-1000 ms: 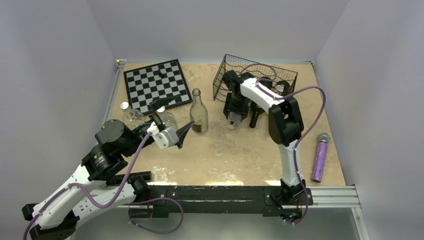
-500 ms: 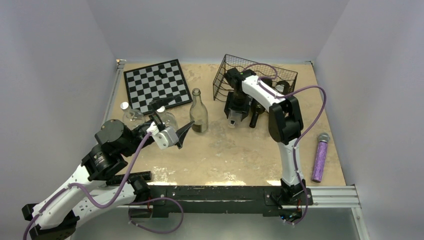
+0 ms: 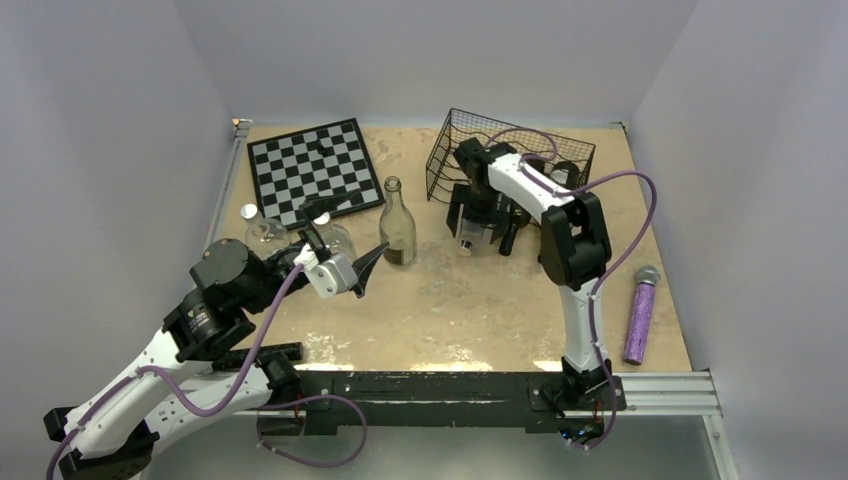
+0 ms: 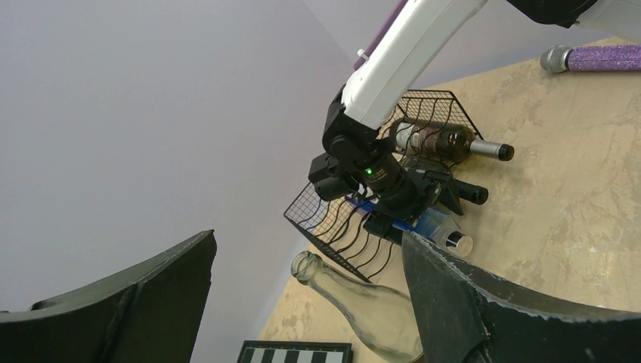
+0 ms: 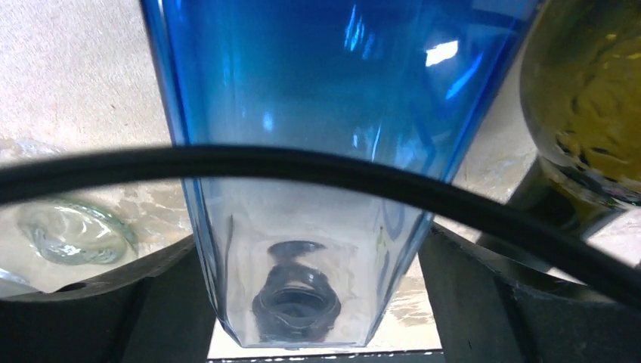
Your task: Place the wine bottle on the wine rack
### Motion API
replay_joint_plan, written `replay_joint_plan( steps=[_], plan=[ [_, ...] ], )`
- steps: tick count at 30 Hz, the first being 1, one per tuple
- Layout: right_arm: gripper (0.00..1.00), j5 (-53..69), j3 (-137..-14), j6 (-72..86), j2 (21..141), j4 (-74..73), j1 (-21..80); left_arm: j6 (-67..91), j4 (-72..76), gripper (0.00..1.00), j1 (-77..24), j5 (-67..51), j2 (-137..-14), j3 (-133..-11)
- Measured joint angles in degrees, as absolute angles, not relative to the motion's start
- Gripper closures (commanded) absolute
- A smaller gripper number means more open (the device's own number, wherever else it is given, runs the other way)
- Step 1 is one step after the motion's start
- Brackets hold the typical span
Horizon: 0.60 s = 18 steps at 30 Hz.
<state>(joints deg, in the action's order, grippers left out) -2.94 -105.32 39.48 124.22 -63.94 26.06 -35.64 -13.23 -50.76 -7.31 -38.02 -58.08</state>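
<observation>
My left gripper will next move outward and tip down over the clear bottle's neck (image 3: 393, 194) (image 4: 310, 271), to its right in the top view, as the clear bottle is standing upright.
The black wire wine rack (image 3: 512, 150) stands at the back right and holds a labelled bottle (image 4: 442, 141). My right gripper (image 3: 474, 222) is at the rack's front, opening around a blue glass bottle (image 5: 302, 91) that lies with its silver cap (image 3: 466, 241) pointing toward me. A rack wire (image 5: 317, 168) crosses over the bottle in the right wrist view. A dark bottle (image 3: 508, 238) lies just right of it. A clear glass bottle (image 3: 397, 226) stands upright left of the rack. My left gripper (image 3: 367, 225) is open and empty beside that clear bottle.
A black-and-white chessboard (image 3: 312, 168) lies at the back left. Two clear glass bottles with white caps (image 3: 264, 231) stand near my left arm. A purple glitter microphone (image 3: 640, 312) lies at the right side. Walls close in the table on three sides.
My right gripper has shifted a little to the right along the rack's front, with the blue bottle between its opening jaws. The left arm has not moved.
</observation>
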Motion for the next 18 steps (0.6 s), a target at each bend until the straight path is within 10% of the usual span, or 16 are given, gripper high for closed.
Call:
replay_joint_plan(
  steps=[18],
  plan=[
    [0.03, -10.13, -99.24, 34.15, 99.26, -56.84, 28.56, -35.55, -13.45, 0.03, -50.76, -6.87, -37.91, -58.08]
  ],
)
